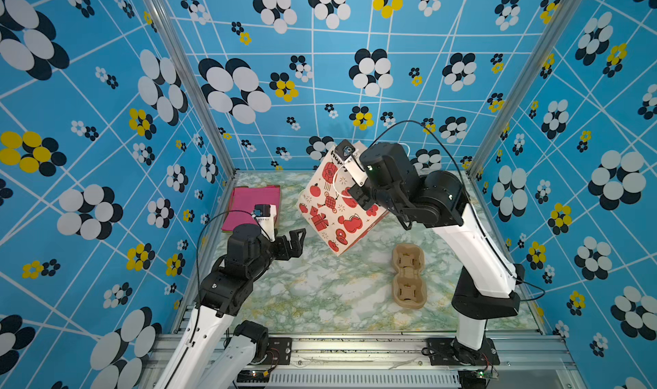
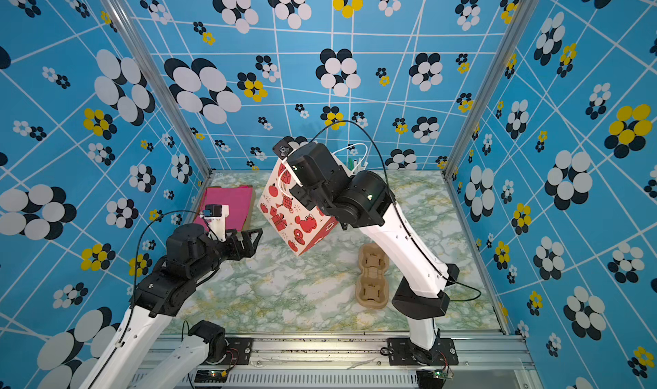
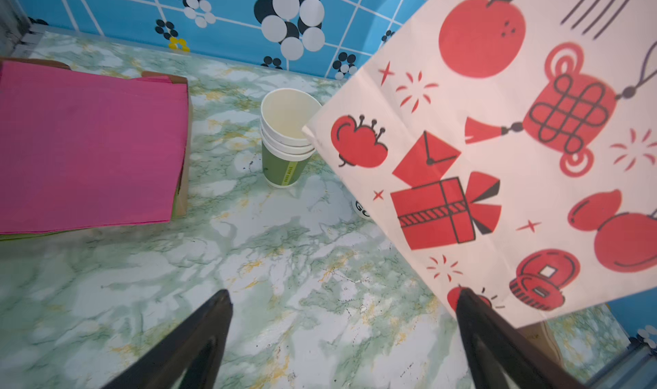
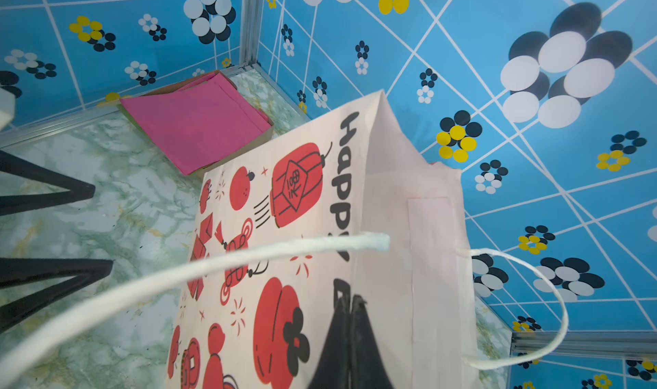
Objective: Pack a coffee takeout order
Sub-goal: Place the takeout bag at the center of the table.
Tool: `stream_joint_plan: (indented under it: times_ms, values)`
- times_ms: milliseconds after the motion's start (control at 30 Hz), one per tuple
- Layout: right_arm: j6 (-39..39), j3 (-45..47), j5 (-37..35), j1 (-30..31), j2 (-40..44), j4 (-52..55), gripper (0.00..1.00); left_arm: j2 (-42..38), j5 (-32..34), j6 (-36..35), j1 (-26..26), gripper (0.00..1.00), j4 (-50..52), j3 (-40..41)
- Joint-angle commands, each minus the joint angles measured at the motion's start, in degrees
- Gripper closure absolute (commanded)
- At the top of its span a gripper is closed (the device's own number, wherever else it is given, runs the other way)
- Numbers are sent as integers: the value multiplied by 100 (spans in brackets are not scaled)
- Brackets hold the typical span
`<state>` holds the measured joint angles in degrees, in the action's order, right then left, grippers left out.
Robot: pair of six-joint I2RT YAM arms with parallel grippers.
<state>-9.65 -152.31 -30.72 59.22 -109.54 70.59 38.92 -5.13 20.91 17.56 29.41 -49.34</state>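
Observation:
The bag (image 1: 334, 209) goes down and back with my right gripper next, toward the bare marble beside the cup holder, and is released there. That marble lies below and back from my right gripper.
A white paper bag (image 1: 334, 209) (image 2: 291, 216) with red prints hangs tilted above the marble table, its lower corner towards the front. My right gripper (image 4: 350, 298) (image 1: 357, 193) is shut on the bag's wall near its top rim, beside a white cord handle (image 4: 213, 266). My left gripper (image 3: 343, 293) (image 1: 297, 243) stands open just left of the bag's lower part with nothing between its fingers; one fingertip (image 3: 462, 294) overlaps the bag's bottom edge. The brown pulp cup holder (image 1: 409, 275) (image 2: 372, 275) lies empty on the table at the front right. No lidded cup shows.
A flat stack of pink napkins (image 1: 250, 206) (image 3: 89, 149) (image 4: 199, 120) sits in a shallow brown box at the back left. A stack of lidless green paper cups (image 3: 286, 138) stands behind the bag. The patterned blue walls close in three sides.

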Motion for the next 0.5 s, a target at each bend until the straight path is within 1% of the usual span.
stream_joint_plan:
  times_ms: [0, 100, 233, 467]
  values:
    - [601, 78, 203, 98, -66, 277, 100, -243, 524, -95, -79, 1, 140, -76]
    - [818, 342, 341, 167, -61, 300, 100, -330, 639, -118, -141, 1, 182, -130]
    - [963, 738, 459, 262, -59, 240, 100, -332, 627, -140, -200, 1, 215, -229]
    - [1124, 1194, 645, 362, -77, 123, 100, -347, 570, -83, -210, 1, 110, -155]
